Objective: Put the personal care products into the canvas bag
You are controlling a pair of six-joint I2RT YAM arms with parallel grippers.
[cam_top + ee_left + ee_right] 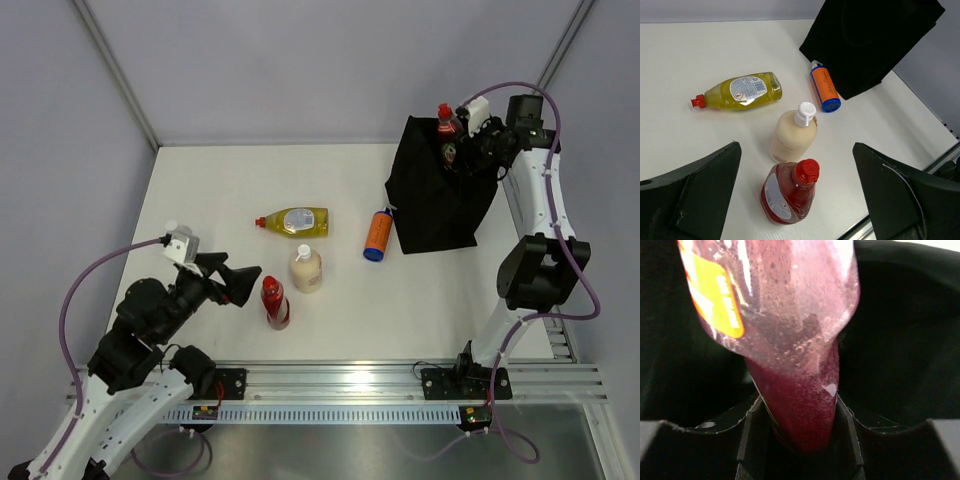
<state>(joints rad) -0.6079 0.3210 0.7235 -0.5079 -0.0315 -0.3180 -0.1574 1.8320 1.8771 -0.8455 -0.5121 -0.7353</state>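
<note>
The right gripper brings the dark red bottle down into the black canvas bag next and releases it, as the bag's dark inside lies below the gripper.
My right gripper is shut on a dark red bottle and holds it over the open top of the black canvas bag. In the right wrist view the jaws pinch the bottle's body, with the dark inside of the bag behind. My left gripper is open, just left of a second dark red bottle, which stands between the fingers in the left wrist view. A cream bottle, a yellow bottle and an orange bottle are on the table. The grey-green pump bottle is out of view.
The yellow bottle lies on its side, cap to the left. The orange bottle lies against the bag's foot. The cream bottle stands just behind the red one. A metal rail runs along the near edge.
</note>
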